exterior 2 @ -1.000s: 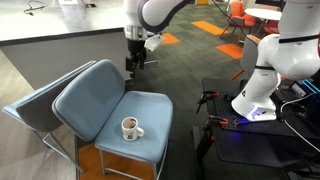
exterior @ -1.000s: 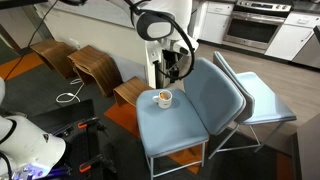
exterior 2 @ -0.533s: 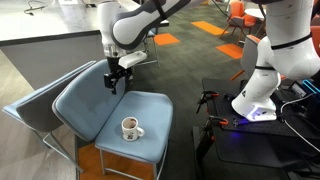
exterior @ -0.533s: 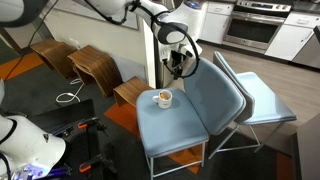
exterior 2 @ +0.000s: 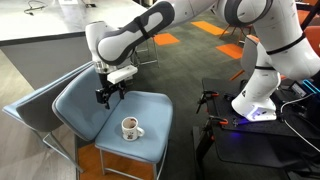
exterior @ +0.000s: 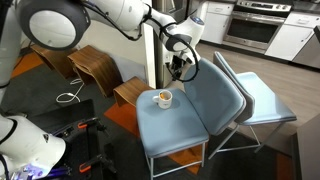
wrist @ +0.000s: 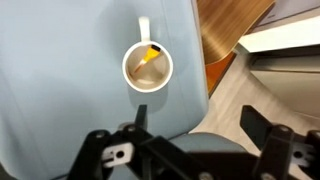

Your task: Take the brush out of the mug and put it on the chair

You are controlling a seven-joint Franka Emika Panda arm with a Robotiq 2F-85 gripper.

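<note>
The robot's gripper will next move from the chair's backrest down onto the brush's orange end (wrist: 154,50) below it in the mug, because that end leans up by the mug's handle.
A small white mug (wrist: 147,66) stands on the seat of the blue-grey padded chair (wrist: 60,70). The tan-orange brush (wrist: 150,54) leans inside the mug. The mug also shows in both exterior views (exterior: 163,98) (exterior 2: 130,128); the brush is too small to make out there. My gripper (wrist: 195,125) is open and empty. It hangs above the chair seat (exterior 2: 150,110), back from the mug, near the backrest (exterior 2: 85,95). In an exterior view the gripper (exterior 2: 107,96) sits a little above and behind the mug.
A paler light-blue chair (exterior: 262,100) stands right behind the blue-grey one. Brown wooden stools (exterior: 92,66) stand on the floor beside the seat. A white robot base (exterior 2: 260,85) and black stand (exterior 2: 215,110) are near the chair's front.
The arm has swung over the chair seat and come lower, from beyond the seat's far edge to a spot above the seat near the mug. The mug and brush have not moved.
</note>
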